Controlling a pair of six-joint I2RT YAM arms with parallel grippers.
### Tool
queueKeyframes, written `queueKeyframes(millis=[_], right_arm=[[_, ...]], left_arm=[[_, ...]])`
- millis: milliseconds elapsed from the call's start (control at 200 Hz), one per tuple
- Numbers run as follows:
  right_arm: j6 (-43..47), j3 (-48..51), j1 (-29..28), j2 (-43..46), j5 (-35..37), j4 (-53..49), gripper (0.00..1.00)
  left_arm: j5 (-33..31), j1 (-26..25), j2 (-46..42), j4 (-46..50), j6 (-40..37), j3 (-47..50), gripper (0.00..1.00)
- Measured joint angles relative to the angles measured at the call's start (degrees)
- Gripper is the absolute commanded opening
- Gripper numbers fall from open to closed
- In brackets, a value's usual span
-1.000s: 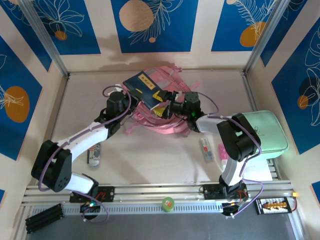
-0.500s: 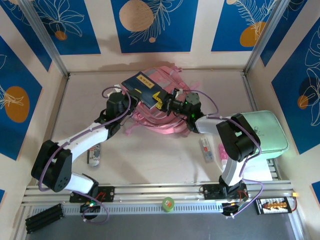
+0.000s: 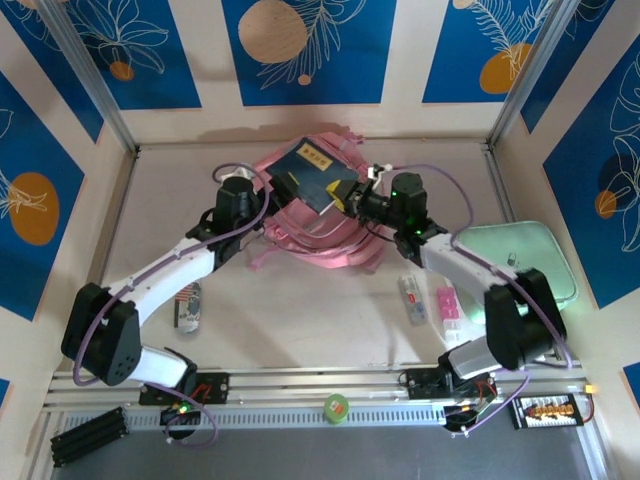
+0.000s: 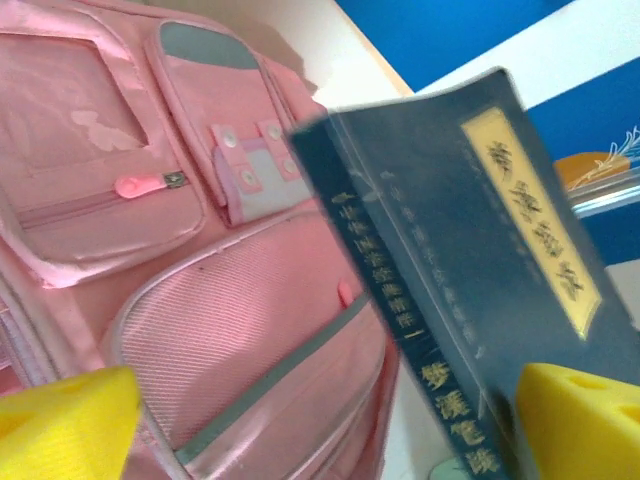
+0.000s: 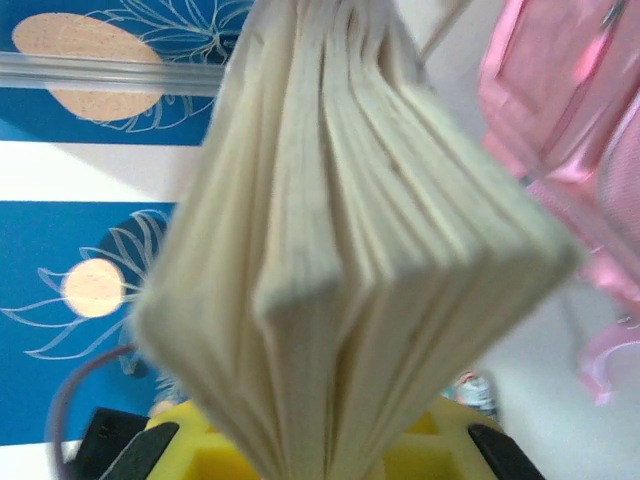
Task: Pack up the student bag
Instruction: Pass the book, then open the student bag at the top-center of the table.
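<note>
Next, my left gripper moves across the bag and down to close on the pocket's raised zip edge by the grey strip, since the bag looks shut.
The student bag (image 3: 322,222) lies flat at the back middle of the table, a pink backpack with its straps spread out; its zip pockets show close up in the left wrist view (image 4: 200,260). A dark blue book (image 3: 311,174) with a yellow title label hangs tilted above it. My right gripper (image 3: 347,197) is shut on the book's lower right edge, and the cream page edges (image 5: 340,250) are pinched between its yellow fingers (image 5: 320,455). My left gripper (image 3: 267,196) stands open just left of the book, its yellow fingertips (image 4: 60,425) wide apart. The book's spine (image 4: 440,300) passes close to the right fingertip.
A mint-green case (image 3: 530,262) lies at the right, partly under the right arm. A small tube (image 3: 412,298) and a pink item (image 3: 447,304) lie in front of the bag, a remote-like object (image 3: 190,308) sits by the left arm, and a green roll (image 3: 335,406) rests on the front rail.
My left gripper has opened and let go of the book. My right gripper has closed on the book and carried it back and to the right, with the right arm stretched out further.
</note>
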State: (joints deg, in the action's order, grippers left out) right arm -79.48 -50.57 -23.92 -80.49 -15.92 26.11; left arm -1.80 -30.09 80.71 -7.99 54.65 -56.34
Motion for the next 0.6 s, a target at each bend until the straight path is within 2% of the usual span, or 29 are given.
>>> queueKeyframes(millis=[160,345,600], right_arm=[[10.1,0.0,4.5,9.0,5.3,-12.9,0.05],[17.8,0.0,10.6,14.8,10.9,-25.8,0.05],[23.4,0.6,16.7,20.0,15.1,-37.4,0.05]], left_arm=[[3.8,-0.9,1.5,5.7,-10.1,-4.8,1.00],[6.3,-4.5,10.0,11.0,-20.2,-11.6,1.00],[3.7,-11.3,24.5,21.2,-33.6,-26.3,0.98]])
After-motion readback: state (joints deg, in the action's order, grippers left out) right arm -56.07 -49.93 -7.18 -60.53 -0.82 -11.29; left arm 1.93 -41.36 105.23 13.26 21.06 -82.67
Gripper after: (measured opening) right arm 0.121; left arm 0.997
